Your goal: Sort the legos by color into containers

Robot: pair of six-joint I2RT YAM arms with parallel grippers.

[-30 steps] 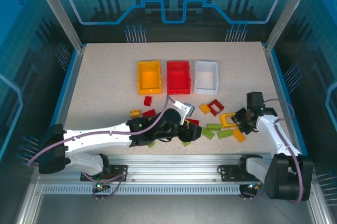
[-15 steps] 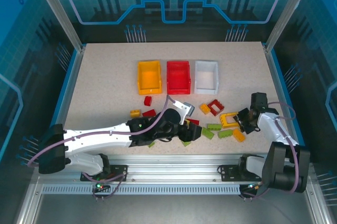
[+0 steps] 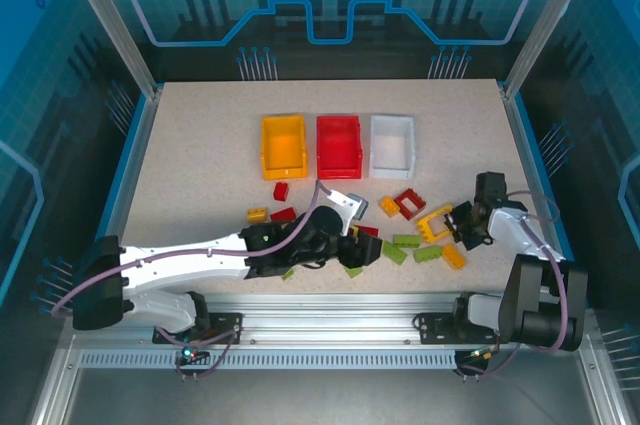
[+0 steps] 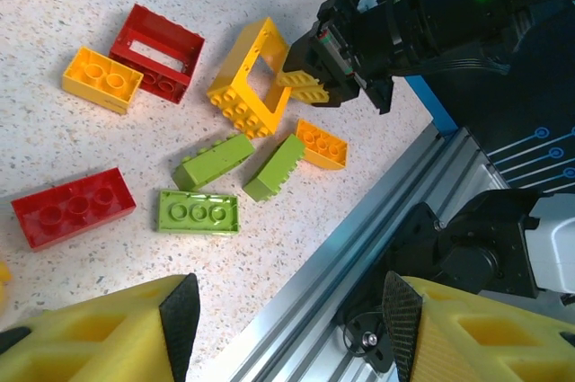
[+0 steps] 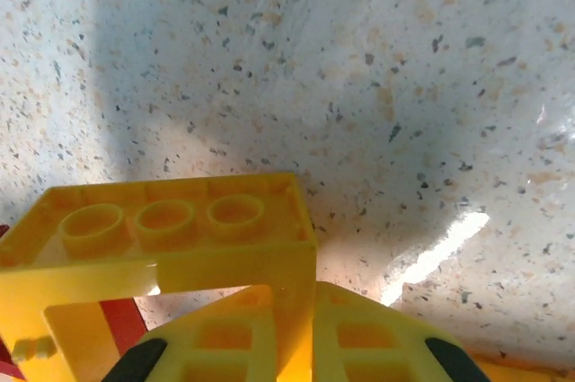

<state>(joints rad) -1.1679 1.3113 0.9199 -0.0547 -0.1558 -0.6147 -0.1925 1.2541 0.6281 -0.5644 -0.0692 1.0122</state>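
The white bin (image 3: pixel 392 143) is empty and the yellow frame lego is already pinched, so I will lift the lego outward over that bin with my right gripper and let go of it inside.
My right gripper (image 3: pixel 460 226) is shut on one wall of a yellow frame-shaped lego (image 3: pixel 436 221), which is tilted off the table at the right. In the right wrist view that yellow frame lego (image 5: pixel 171 229) is pinched between the yellow fingers (image 5: pixel 225 346). The left wrist view shows the same frame lego (image 4: pixel 252 76), along with a red frame lego (image 4: pixel 157 51), green legos (image 4: pixel 213 161) and a red brick (image 4: pixel 74 207). My left gripper (image 4: pixel 292 319) is open over the table's front edge with nothing between its fingers. The yellow-orange bin (image 3: pixel 283 145), red bin (image 3: pixel 338 145) and white bin (image 3: pixel 392 143) stand in a row at the back.
Loose legos lie between the arms: orange (image 3: pixel 389 206), red frame (image 3: pixel 409 204), green (image 3: pixel 405 240), orange (image 3: pixel 454 257), small red (image 3: pixel 281 191), yellow (image 3: pixel 257 214). The metal front rail (image 4: pixel 359 220) runs just below the left gripper.
The right gripper has closed in on the yellow frame lego and tipped it up off the table, shifting slightly back. The left arm has stayed still.
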